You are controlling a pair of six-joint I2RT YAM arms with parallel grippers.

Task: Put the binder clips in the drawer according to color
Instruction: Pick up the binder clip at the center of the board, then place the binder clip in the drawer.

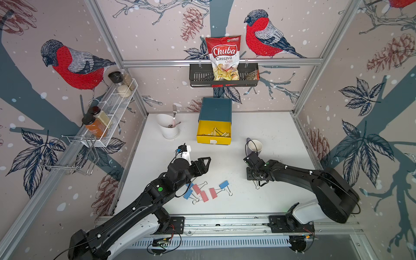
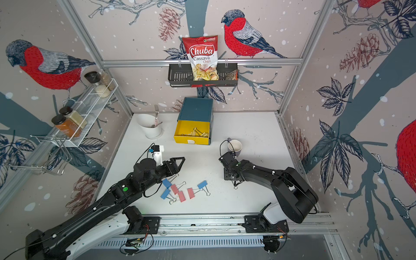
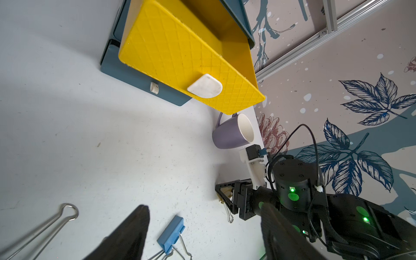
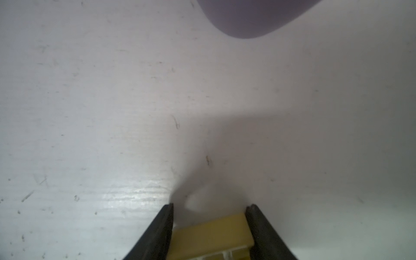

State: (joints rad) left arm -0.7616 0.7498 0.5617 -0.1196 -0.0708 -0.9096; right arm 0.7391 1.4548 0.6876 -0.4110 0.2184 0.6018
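Note:
I will raise my right gripper, carry it outward over the open inside of the drawer and release the clip, because my clip matches those in the yellow drawer (image 1: 213,141).
The teal drawer chest (image 1: 216,110) stands at the back, its yellow top drawer (image 1: 213,141) pulled out with yellow binder clips (image 1: 217,133) inside. Three pink clips (image 1: 204,196) and blue clips (image 1: 224,185) lie near the table's front. My left gripper (image 1: 202,164) hovers open above them, empty; in the left wrist view its fingers (image 3: 135,227) flank one blue clip (image 3: 171,234). My right gripper (image 4: 210,206) points down at the table right of centre, both fingers pressed on a yellow clip (image 4: 211,234). The clip's wire handles (image 1: 257,185) stick out below it.
A purple mug (image 1: 254,146) stands upright just behind the right gripper. A white cutlery cup with a fork (image 1: 168,129) stands left of the chest. A wire spice rack (image 1: 112,112) hangs on the left wall, a chip basket (image 1: 224,76) on the back wall.

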